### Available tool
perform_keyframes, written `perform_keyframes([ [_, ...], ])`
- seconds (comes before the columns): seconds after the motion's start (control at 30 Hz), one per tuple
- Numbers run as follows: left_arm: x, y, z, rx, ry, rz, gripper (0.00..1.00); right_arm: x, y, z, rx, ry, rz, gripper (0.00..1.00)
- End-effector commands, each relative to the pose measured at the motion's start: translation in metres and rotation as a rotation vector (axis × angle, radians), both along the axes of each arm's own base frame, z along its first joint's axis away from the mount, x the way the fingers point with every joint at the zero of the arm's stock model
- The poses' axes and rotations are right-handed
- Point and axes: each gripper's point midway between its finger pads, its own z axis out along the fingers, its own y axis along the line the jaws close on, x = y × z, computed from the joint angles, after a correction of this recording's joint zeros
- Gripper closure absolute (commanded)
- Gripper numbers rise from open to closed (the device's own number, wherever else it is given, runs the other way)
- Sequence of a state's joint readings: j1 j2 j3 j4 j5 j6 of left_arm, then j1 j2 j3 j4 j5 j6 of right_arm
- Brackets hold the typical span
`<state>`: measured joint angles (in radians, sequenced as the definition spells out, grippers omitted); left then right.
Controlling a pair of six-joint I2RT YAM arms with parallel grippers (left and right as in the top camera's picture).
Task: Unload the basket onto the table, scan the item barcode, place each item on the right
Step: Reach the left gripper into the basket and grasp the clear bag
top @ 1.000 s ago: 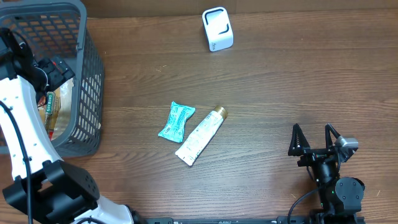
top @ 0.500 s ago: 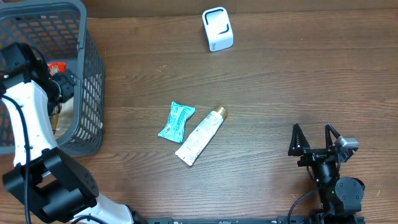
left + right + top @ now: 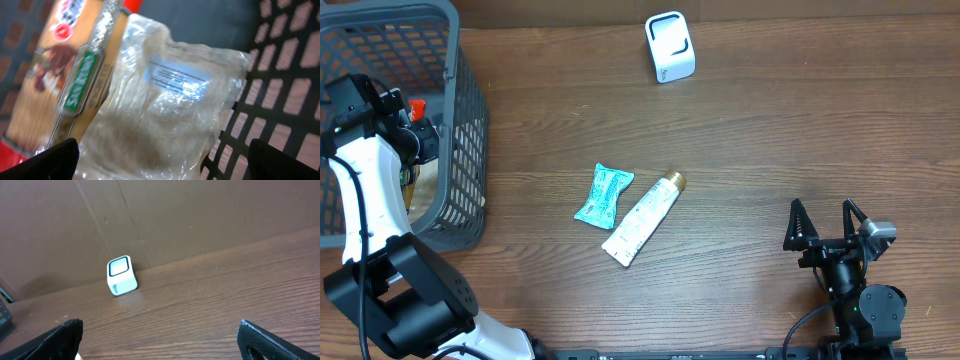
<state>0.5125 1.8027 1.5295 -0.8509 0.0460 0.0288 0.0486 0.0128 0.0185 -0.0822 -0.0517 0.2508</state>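
Next, my left gripper lowers, turning slightly, onto the plastic bag's middle (image 3: 162,107) by the white label (image 3: 177,77), since the bag lies just below the gripper's open fingers.
My left gripper (image 3: 162,146) is inside the grey basket (image 3: 468,120), jaws wide open and holding nothing. Just below it lies a clear plastic bag (image 3: 165,115) with a white label (image 3: 177,77). An orange noodle packet (image 3: 70,70) lies beside the bag. In the overhead view the left gripper (image 3: 418,138) is at the basket's right wall. The white scanner (image 3: 670,46) stands at the table's far edge, and the right wrist view shows the scanner (image 3: 121,275) too. My right gripper (image 3: 823,222) rests open and empty at the near right.
A teal packet (image 3: 603,193) and a white tube with a gold cap (image 3: 642,218) lie side by side mid-table. The basket's mesh wall (image 3: 285,75) runs close to my left gripper's right finger. A brown backboard (image 3: 200,215) rises behind the scanner.
My left arm has moved down, further into the basket, and is still moving. The right arm and the items on the table have not moved.
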Motion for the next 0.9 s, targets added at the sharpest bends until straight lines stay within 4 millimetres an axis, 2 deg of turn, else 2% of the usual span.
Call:
perform_keyframes([
  [0.0,0.004,-0.014,-0.012,0.001,0.005,-0.200,0.00,0.000,0.001,-0.002,0.004,-0.003,0.005,0.00],
  [0.37,0.009,-0.012,-0.014,0.054,0.007,-0.297,0.00,0.000,0.001,-0.002,0.004,-0.003,0.005,0.00],
  [0.6,0.012,-0.013,-0.044,0.012,0.051,-0.329,0.00,0.000,0.001,-0.002,0.004,-0.003,0.005,0.00],
  [0.87,0.021,-0.019,-0.061,-0.027,0.035,-0.384,0.00,0.000,0.001,-0.002,0.004,-0.003,0.005,0.00],
])
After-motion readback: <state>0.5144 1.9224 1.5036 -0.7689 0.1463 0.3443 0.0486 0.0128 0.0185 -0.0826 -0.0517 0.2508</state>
